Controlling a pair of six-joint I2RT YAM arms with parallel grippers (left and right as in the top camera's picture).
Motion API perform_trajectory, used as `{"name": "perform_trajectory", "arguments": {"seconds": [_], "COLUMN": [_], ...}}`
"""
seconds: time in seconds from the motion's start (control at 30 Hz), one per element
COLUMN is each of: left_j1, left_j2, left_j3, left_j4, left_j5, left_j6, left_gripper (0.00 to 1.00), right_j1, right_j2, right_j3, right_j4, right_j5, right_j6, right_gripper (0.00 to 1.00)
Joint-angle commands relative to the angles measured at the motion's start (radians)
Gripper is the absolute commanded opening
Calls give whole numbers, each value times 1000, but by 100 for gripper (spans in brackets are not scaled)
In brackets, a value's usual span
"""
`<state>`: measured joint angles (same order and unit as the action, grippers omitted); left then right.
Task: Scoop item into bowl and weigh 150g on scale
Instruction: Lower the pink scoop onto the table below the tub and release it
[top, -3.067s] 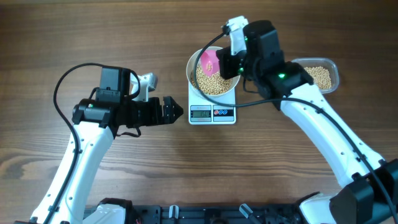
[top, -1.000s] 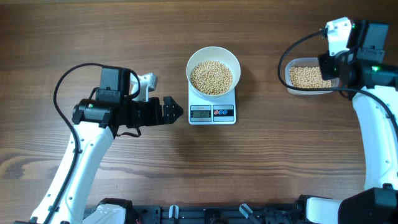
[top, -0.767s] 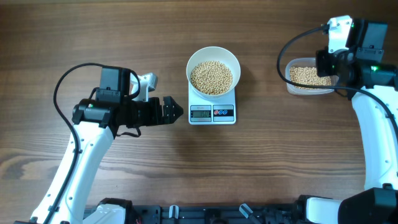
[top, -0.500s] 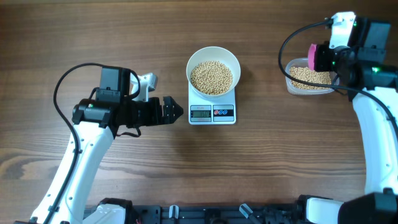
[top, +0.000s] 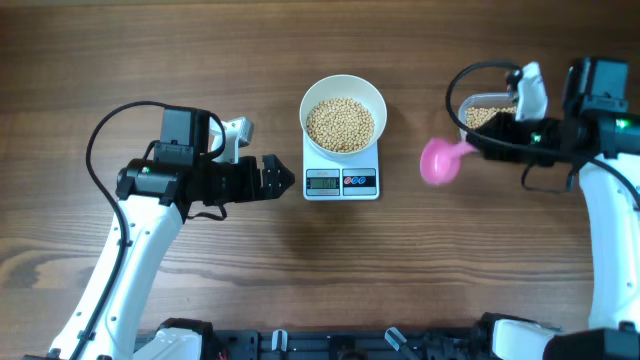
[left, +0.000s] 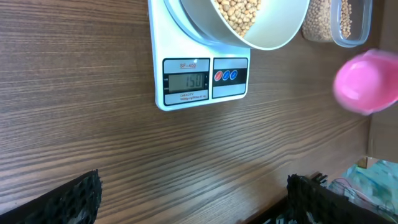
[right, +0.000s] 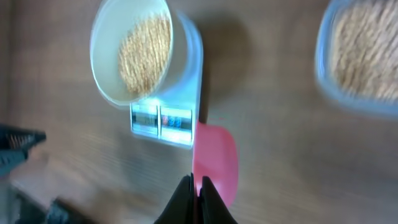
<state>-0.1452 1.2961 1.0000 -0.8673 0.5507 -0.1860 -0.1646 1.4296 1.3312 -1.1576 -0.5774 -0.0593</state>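
Note:
Next, my right gripper moves down and back to the bare wood beside the scale. It releases the scoop (top: 438, 161) there because the display shows the asked weight.
The white bowl (top: 311, 106) holds beige beans (top: 340, 124) and sits on the white scale (top: 341, 182). In the left wrist view the scale (left: 200, 81) shows 150 on its display, and the bowl (left: 273, 34) juts over it. My right gripper (top: 476, 146) is shut on the handle of the pink scoop (top: 438, 161), which hangs over the wood between the scale and the tub. The right wrist view is blurred, with the scoop (right: 215, 160) past my shut right gripper (right: 198, 185) and the bowl (right: 99, 56) beyond. My left gripper (top: 282, 180) stands open left of the scale, nothing between its fingers (left: 69, 198).
A clear plastic tub (top: 488, 102) with more beans stands at the right, partly hidden under my right arm. It also shows as a blurred tub (right: 364, 59) in the right wrist view. Bare wooden table lies in front of the scale.
My right arm has swung from above the tub down and left, carrying the pink scoop out toward the scale. The left arm, bowl and scale have not moved.

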Motion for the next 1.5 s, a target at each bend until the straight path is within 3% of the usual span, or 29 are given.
{"name": "perform_trajectory", "arguments": {"seconds": [0.0,0.23,0.43,0.6,0.8,0.9,1.03,1.07,1.37,1.47], "left_j1": [-4,-4,-3,-4,-4,-4,-3,-4,-4,-4], "left_j2": [-2,-2,-2,-2,-2,-2,-2,-2,-2,-2], "left_j3": [21,21,21,21,21,21,21,21,21,21], "left_j4": [3,3,3,3,3,3,3,3,3,3], "left_j5": [12,12,12,12,12,12,12,12,12,12], "left_j6": [-2,-2,-2,-2,-2,-2,-2,-2,-2,-2], "left_gripper": [100,100,100,100,100,100,100,100,100,100], "right_j1": [4,4,4,4,4,4,4,4,4,4], "right_j2": [28,38,38,38,38,38,38,38,37,29], "right_j3": [2,-21,-172,-304,-325,-325,-325,-325,-316,-300], "right_j4": [-56,-50,94,195,247,257,252,252,252,245], "right_j5": [-28,113,-49,-61,-60,-34,12,12,66,150], "right_j6": [-75,-77,-68,-19,-8,-9,-8,-8,51,90], "right_gripper": [4,4,4,4,5,15,20,22,91,100]}}
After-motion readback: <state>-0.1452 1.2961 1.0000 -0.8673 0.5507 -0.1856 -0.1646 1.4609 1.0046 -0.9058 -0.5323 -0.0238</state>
